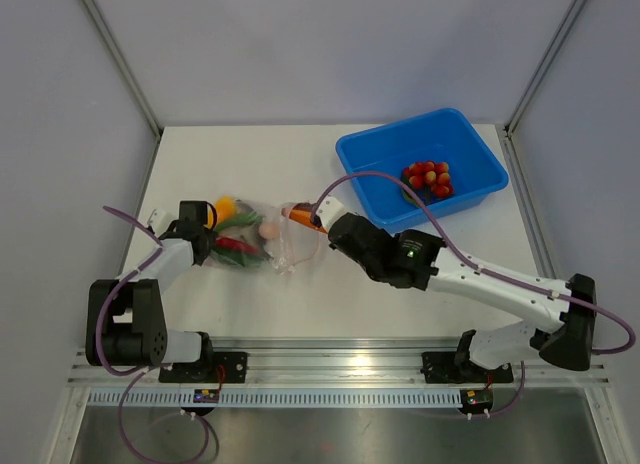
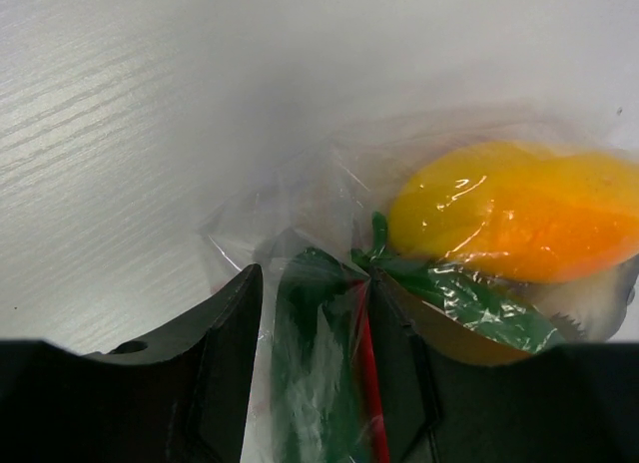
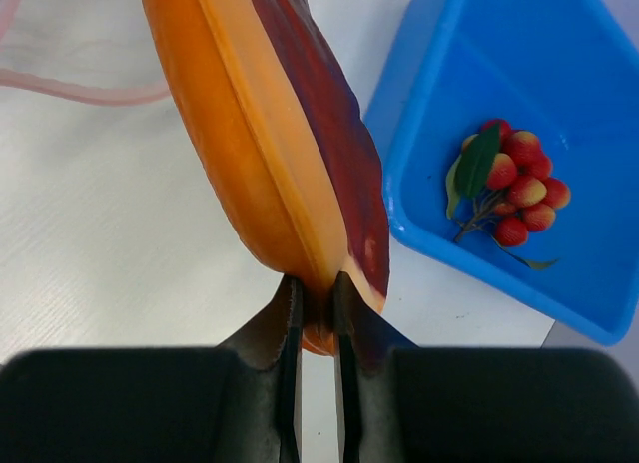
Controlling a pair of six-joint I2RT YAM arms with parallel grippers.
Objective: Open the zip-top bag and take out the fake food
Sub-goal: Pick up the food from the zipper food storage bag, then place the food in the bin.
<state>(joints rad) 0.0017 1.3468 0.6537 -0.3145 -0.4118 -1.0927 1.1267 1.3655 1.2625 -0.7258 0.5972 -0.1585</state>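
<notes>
The bunch of red fruits leaves the part of the blue bin's bottom to its left open, so the right gripper will next carry the orange-brown wedge (image 3: 270, 134) outward and to the right in the top view, over that open part.
The clear zip-top bag (image 1: 262, 242) lies left of centre on the table, with yellow fruit (image 1: 226, 206), green and red pieces and a pale egg (image 1: 269, 229) inside. My left gripper (image 1: 203, 239) is open at the bag's left end; in the left wrist view the bag plastic (image 2: 310, 373) with a green piece and a red strip sits between its jaws, the yellow fruit (image 2: 514, 212) beyond. My right gripper (image 1: 318, 225) is shut on the orange-brown wedge (image 3: 270, 134), held at the bag's pink-edged mouth (image 3: 60, 84).
A blue bin (image 1: 420, 169) stands at the back right and holds a cluster of red berry-like fruit (image 1: 428, 178), also seen in the right wrist view (image 3: 514, 184). Grey walls enclose the table. A metal rail runs along the near edge.
</notes>
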